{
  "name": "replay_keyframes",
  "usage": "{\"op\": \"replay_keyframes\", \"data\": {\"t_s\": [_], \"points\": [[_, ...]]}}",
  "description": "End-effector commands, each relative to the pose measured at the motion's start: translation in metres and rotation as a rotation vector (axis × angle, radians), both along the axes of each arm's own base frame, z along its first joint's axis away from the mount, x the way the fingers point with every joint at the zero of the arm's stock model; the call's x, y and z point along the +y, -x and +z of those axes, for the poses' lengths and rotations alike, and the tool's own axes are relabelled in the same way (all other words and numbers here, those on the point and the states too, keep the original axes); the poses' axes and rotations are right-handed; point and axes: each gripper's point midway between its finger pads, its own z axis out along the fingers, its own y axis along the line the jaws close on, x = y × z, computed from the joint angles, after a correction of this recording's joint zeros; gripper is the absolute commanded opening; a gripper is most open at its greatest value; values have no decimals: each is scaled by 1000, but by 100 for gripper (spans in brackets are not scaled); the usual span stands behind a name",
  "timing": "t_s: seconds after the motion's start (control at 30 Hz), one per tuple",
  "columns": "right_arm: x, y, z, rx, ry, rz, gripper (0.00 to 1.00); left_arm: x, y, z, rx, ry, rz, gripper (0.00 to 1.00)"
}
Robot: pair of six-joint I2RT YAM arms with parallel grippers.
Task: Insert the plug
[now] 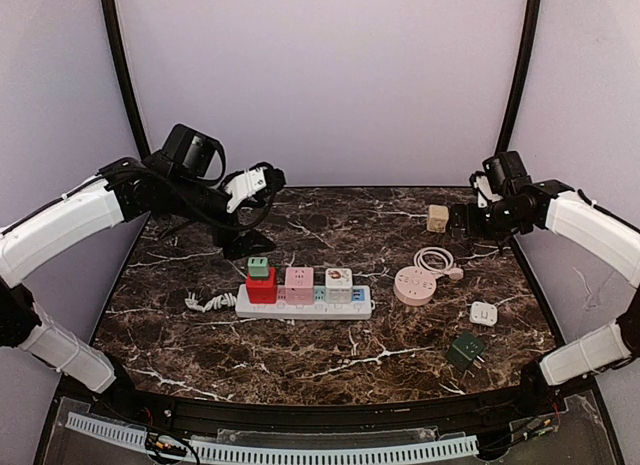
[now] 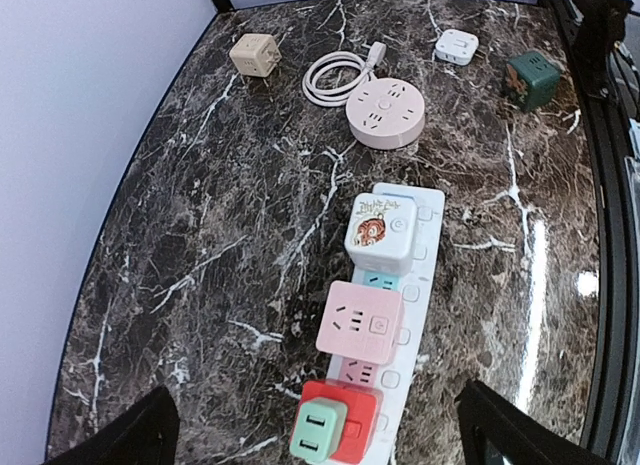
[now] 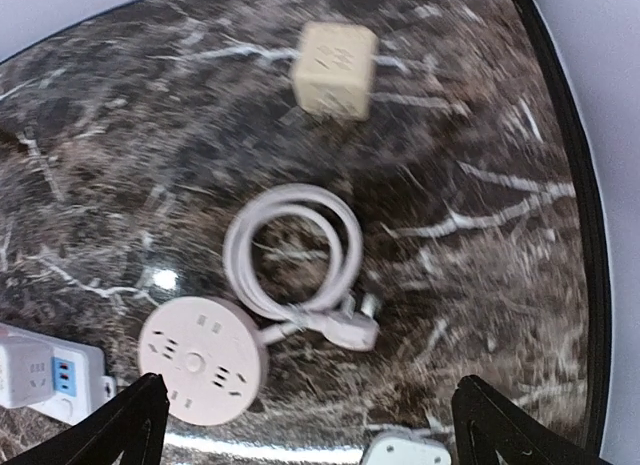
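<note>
The small white adapter [image 1: 483,313] [image 3: 405,450] lies unplugged on the tabletop, so my right gripper should next lower past the coiled cable onto it, with open fingers on both its sides.
A white power strip [image 1: 355,309] lies mid-table and carries a red cube [image 1: 261,288] with a green adapter [image 1: 258,267] on top, a pink cube [image 1: 298,279] and a white cube [image 1: 338,279]. To its right is a round pink socket [image 1: 414,285] with a coiled cable and its loose plug [image 3: 345,328]. My left gripper [image 1: 250,187] hovers open and empty above the back left; its view looks down along the strip [image 2: 425,245]. My right gripper [image 1: 470,218] hovers open and empty at the back right, above the coil [image 3: 290,250].
A beige cube [image 1: 437,218] sits at the back right, just left of the right gripper. A small white adapter [image 1: 484,313] and a dark green adapter [image 1: 465,350] lie near the front right. The strip's coiled cord [image 1: 207,303] trails left.
</note>
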Motion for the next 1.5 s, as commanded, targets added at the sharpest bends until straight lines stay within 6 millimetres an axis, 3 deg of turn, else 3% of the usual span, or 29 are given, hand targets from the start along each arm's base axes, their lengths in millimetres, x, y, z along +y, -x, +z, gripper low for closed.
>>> {"op": "replay_keyframes", "data": {"t_s": [0.0, 0.03, 0.07, 0.1, 0.13, 0.17, 0.2, 0.4, 0.53, 0.67, 0.77, 0.97, 1.1, 1.3, 1.37, 1.47], "points": [[-65, 55, -66, 274, 95, -378, 98, -19, -38, -7, 92, 275, 237, 98], [-67, 62, -78, 321, 80, -392, 99, -23, -49, 7, 53, 365, 260, 97], [-65, 67, -90, 365, 59, -399, 99, -17, -50, -7, 123, 410, 314, 98], [-63, 71, -99, 398, 50, -404, 99, -19, -55, 8, 91, 500, 307, 98], [-63, 75, -108, 431, 55, -414, 99, -17, -52, -3, 136, 530, 309, 98], [-65, 80, -116, 462, 62, -428, 99, -19, -52, 5, 113, 581, 291, 98], [-65, 83, -122, 487, 65, -438, 99, -18, -48, -3, 134, 591, 286, 98], [-61, 100, -141, 574, 37, -436, 99, -16, -47, -8, 81, 633, 256, 98], [-57, 124, -164, 686, 34, -425, 99, -14, -47, -9, 63, 646, 254, 97], [-59, 134, -170, 703, 36, -432, 99, -10, -49, -10, 61, 648, 261, 97], [-55, 128, -175, 679, 7, -406, 98, -9, -51, -11, 61, 653, 259, 97], [-60, 124, -182, 662, 37, -390, 88, -9, -52, -9, 50, 660, 256, 97], [-60, 121, -182, 658, 42, -372, 75, -8, -53, -9, 45, 657, 259, 97], [-57, 110, -170, 589, 37, -308, 35, -9, -53, -10, 41, 661, 252, 97], [-59, 103, -160, 538, 43, -304, 28, -9, -53, -9, 41, 665, 253, 96], [-57, 81, -122, 372, 32, -267, 16, -10, -53, -6, 53, 675, 255, 96]]}}
